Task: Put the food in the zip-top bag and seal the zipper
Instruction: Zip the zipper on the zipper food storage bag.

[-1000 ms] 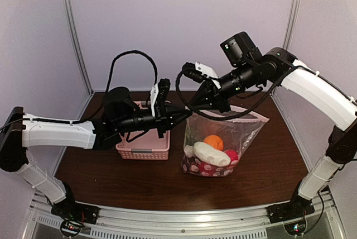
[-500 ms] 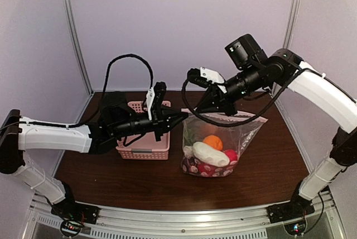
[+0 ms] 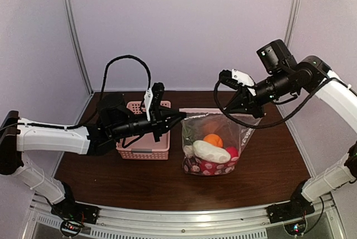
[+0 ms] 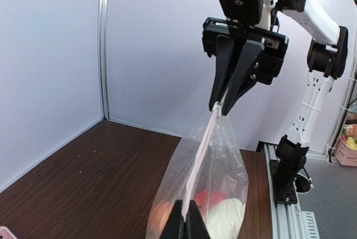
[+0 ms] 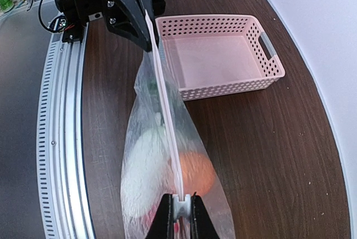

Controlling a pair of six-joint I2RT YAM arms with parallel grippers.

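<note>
The bag's loose corner (image 3: 263, 119) is past my gripper, to its right in the top view. My right gripper will pull the slider there next, lower it and let it go.
The zip-top bag (image 3: 245, 130) stands on the table, held up by its top edge, with the food inside: an orange piece (image 3: 213, 140), a whitish piece (image 3: 211, 151) and red pieces (image 3: 231, 153). My left gripper (image 3: 179, 114) is shut on the left end of the zipper (image 3: 201, 111), as the left wrist view (image 4: 186, 216) shows. My right gripper (image 3: 225, 110) is shut on a white slider (image 5: 180, 206) on the zipper strip (image 5: 164, 99). The strip runs straight between both grippers. The right gripper (image 4: 218, 105) shows at the far end in the left wrist view.
A pink slatted basket (image 3: 142, 148) stands left of the bag, under my left arm, and looks empty in the right wrist view (image 5: 223, 55). Grey walls close the back and sides. A metal rail (image 3: 178, 216) runs along the near table edge.
My right gripper has moved right along the bag's top edge, away from the left gripper. The left gripper has kept its hold on the left end.
</note>
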